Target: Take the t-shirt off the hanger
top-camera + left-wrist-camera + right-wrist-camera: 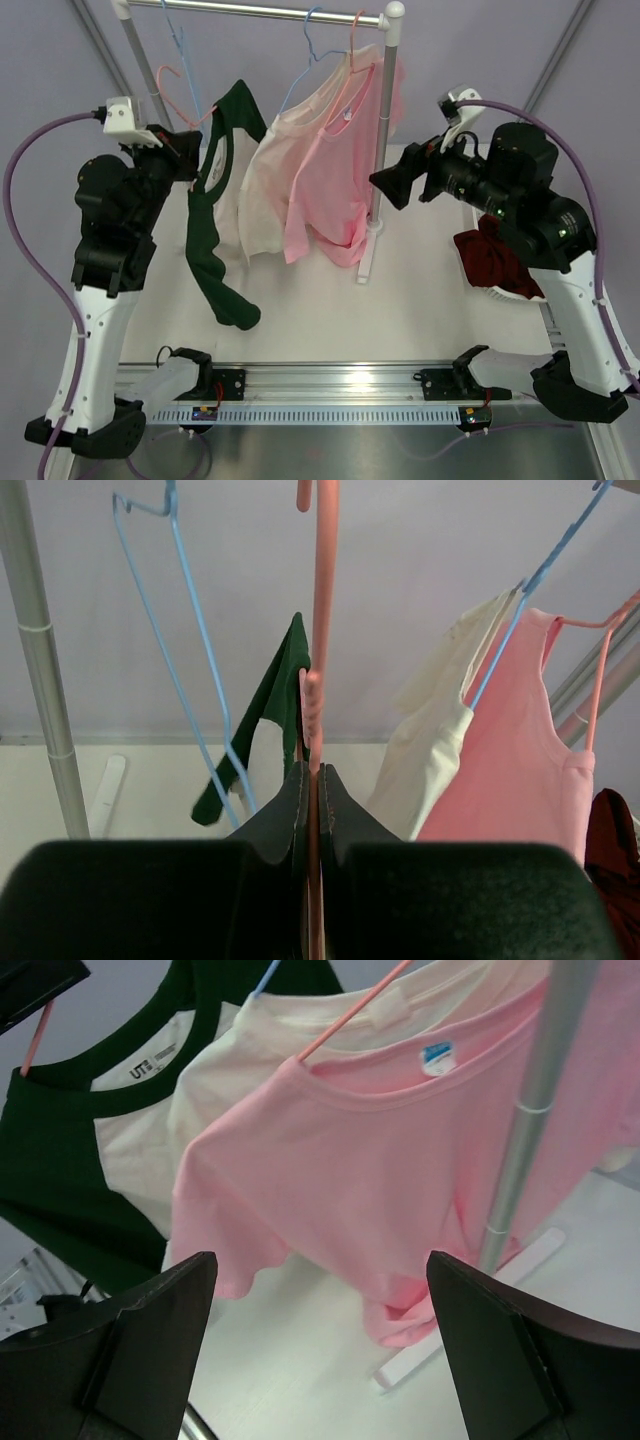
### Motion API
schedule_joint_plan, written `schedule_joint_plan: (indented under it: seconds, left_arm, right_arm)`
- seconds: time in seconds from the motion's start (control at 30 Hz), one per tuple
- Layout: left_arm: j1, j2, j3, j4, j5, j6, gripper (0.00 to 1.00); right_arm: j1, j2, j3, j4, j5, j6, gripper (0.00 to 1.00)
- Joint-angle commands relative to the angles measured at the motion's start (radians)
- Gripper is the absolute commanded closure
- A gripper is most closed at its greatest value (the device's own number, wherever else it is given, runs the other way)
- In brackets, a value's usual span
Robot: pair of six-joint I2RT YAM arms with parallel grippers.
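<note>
The green sleeve trails free to the left of my right gripper in the top view, so next I need to move my right gripper back past the pink t-shirt onto it.
A green-and-white raglan t-shirt hangs from a pink hanger at the left of the rack, one green sleeve trailing down to the table. My left gripper is shut on that hanger's wire; in the left wrist view the pink hanger runs straight up from between the closed left gripper, with the shirt behind it. My right gripper is open with nothing in it, just right of the rack post. In its own view the right gripper faces a pink t-shirt, with the green shirt at far left.
A cream shirt and the pink t-shirt hang on their own hangers near the rack's right post. An empty blue hanger hangs at the left. A dark red garment lies in a white basket on the right.
</note>
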Motion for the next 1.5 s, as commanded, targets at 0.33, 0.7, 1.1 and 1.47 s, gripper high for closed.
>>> schedule_joint_plan:
  seconds: [0.33,0.7,1.1,1.47]
  left_arm:
    - [-0.005,-0.296,-0.247,-0.124,-0.075,-0.117,1.00]
    - [-0.005,-0.160,-0.243,-0.301,-0.422,-0.272,1.00]
    - [-0.003,0.010,-0.112,-0.449,-0.759,-0.531,1.00]
    - [-0.003,0.050,-0.062,-0.500,-0.829,-0.602,1.00]
  right_arm:
    - [0.233,0.003,-0.181,0.094,-0.090,0.021,0.05]
    - [0.442,0.153,-0.225,0.261,-0.159,0.039,0.05]
    - [0.544,0.319,-0.201,0.467,-0.256,0.047,0.05]
    - [0.635,0.428,-0.242,0.662,-0.170,0.036,0.06]
